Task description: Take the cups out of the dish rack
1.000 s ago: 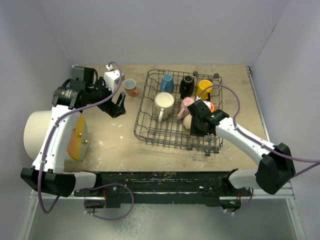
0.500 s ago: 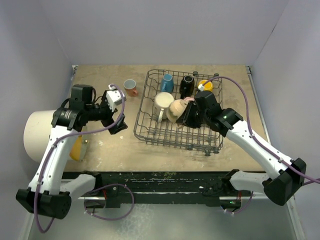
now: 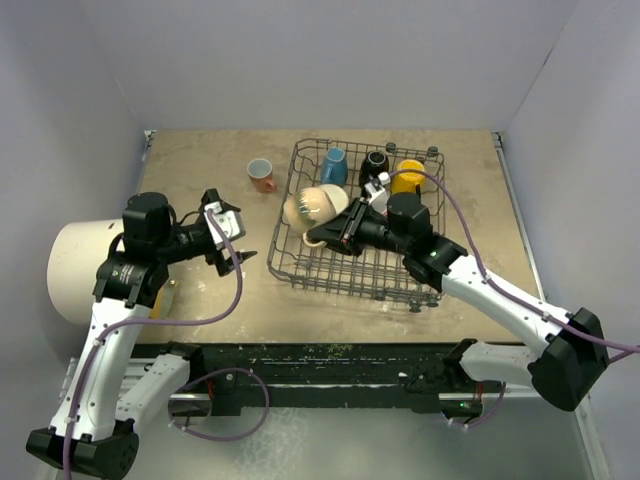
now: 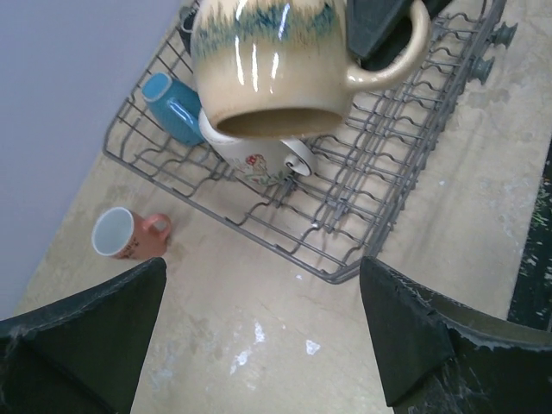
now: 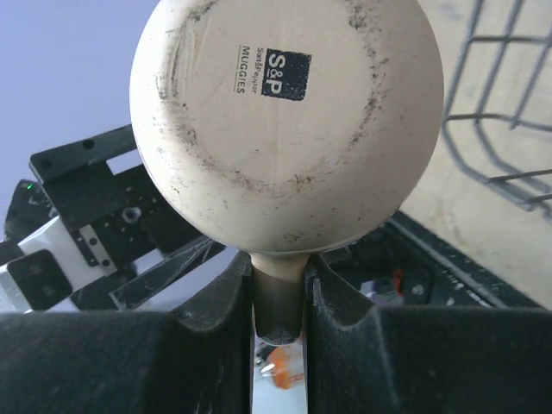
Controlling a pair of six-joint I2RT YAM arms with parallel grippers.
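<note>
Next, my left gripper will rise and tilt up to the tan mug's rim (image 3: 288,203) (image 4: 214,124) opposite the handle and straddle it, as my right gripper has taken the handle.
My right gripper (image 3: 338,236) is shut on the handle of the tan mug (image 3: 304,206) and holds it in the air over the left side of the dish rack (image 3: 300,262). In the right wrist view the handle (image 5: 278,289) is pinched between my fingers, with the mug's base (image 5: 285,112) facing the camera. My left gripper (image 3: 240,256) is open and empty over bare table, left of the rack. The salmon mug (image 3: 262,175) stands on the table. The blue (image 3: 335,165), black (image 3: 375,166), yellow (image 3: 408,176) and cream (image 3: 336,197) mugs sit in the rack.
A big cream cylinder (image 3: 78,270) with an orange face lies at the left edge. In the left wrist view the tan mug (image 4: 267,60) hangs above the cream mug (image 4: 259,159), with the rack's corner (image 4: 336,274) just ahead of my fingers (image 4: 86,336). Walls close in all round.
My right gripper has lifted the tan mug out of the rack and carried it left. My left arm has drawn back from the salmon mug toward the rack's near left corner.
</note>
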